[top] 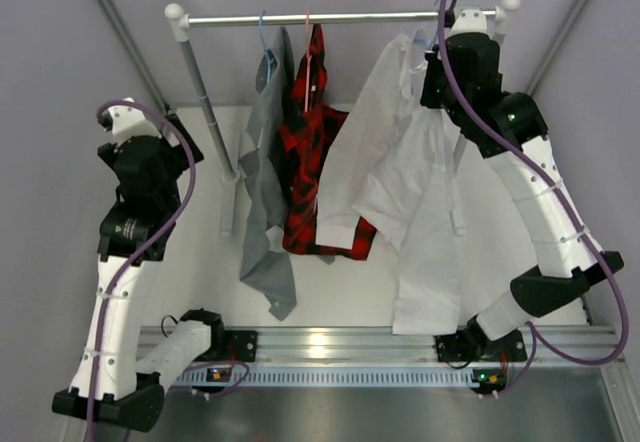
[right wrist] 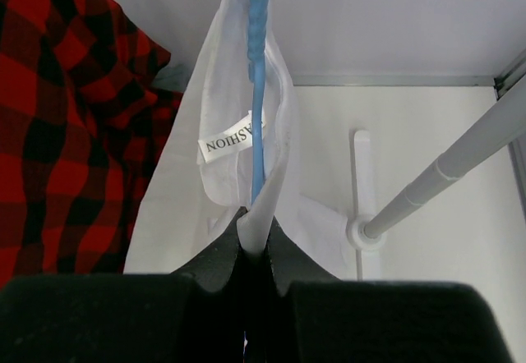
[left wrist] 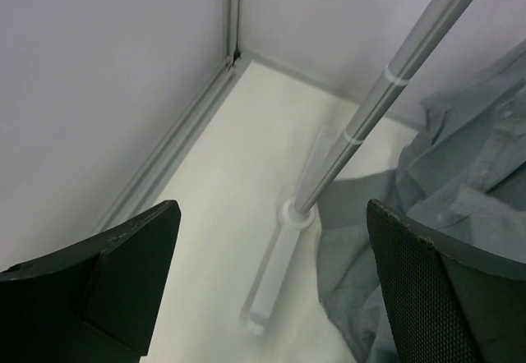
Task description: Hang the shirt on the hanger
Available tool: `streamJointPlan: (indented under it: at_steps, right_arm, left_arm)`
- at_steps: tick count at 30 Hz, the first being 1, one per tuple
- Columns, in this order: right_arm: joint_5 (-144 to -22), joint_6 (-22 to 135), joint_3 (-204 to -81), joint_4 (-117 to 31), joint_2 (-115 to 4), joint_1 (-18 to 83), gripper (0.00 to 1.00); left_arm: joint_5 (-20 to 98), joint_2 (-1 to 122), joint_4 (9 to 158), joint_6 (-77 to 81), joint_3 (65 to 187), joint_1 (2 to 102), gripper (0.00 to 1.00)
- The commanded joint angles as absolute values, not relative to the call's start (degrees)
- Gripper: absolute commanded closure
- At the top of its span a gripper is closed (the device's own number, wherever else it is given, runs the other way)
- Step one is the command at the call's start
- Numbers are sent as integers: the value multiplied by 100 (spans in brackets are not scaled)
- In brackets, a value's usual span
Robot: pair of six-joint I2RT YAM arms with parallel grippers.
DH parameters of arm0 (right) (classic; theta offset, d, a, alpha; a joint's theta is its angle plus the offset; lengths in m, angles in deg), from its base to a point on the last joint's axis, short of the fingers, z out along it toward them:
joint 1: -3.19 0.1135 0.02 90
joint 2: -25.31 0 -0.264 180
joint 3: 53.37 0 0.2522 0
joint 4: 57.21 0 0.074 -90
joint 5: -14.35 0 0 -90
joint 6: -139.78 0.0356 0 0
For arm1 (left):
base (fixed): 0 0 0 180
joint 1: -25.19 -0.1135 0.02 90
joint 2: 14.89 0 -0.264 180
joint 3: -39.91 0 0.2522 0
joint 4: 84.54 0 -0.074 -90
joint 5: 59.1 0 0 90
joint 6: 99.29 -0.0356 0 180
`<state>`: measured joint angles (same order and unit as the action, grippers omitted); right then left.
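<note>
My right gripper should next lower slightly and then open its fingers, because the shirt's collar already wraps the light blue hanger wire below the rack bar (top: 340, 19).
The white shirt (top: 415, 177) hangs open from near the right end of the rack rail (top: 340, 19), its hem reaching down to the floor. In the right wrist view its collar (right wrist: 238, 145) with a label wraps the light blue hanger wire (right wrist: 258, 75). My right gripper (right wrist: 255, 240) is shut, pinching the collar fabric with the hanger wire between the fingers; in the top view it (top: 440, 67) sits high by the rail. My left gripper (left wrist: 271, 281) is open and empty, raised at the left, facing the rack's left post (left wrist: 386, 92).
A red-and-black plaid shirt (top: 312, 152) and a grey shirt (top: 265, 192) hang on the rail left of the white one. The rack's posts and feet (left wrist: 275, 273) stand on the white floor. Walls close in at back and sides.
</note>
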<state>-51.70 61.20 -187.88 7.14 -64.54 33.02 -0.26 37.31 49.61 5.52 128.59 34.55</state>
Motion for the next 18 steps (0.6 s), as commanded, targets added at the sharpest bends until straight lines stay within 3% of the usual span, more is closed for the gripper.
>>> streamJointPlan:
  at_steps: [1, 9, 10, 12, 13, 14, 18]
  right_arm:
    - [-4805, 6595, -18088, -169, -5926, 3281, 100]
    - [-5042, 6429, -17576, -319, -5819, 3211, 100]
    - [-5103, 6403, -17559, -345, -5793, 3194, 96]
    - [-5305, 6350, -17392, -389, -5609, 3202, 63]
    - [-5410, 6315, -17322, -433, -5521, 3211, 21]
    - [-5481, 6288, -17252, -459, -5424, 3211, 4]
    - [-5491, 6095, -16699, -433, -4522, 3167, 1]
  left_arm:
    - [410, 3671, 4831, 846, 12531, 3319, 2]
    - [462, 3047, 4672, 864, 11513, 3319, 2]
    - [427, 2959, 4672, 846, 11432, 3319, 2]
    - [392, 2906, 4716, 829, 11292, 3319, 2]
    - [435, 2888, 4803, 820, 11195, 3319, 2]
    - [479, 2897, 4848, 820, 11168, 3319, 2]
    - [620, 2888, 4866, 750, 11203, 3319, 2]
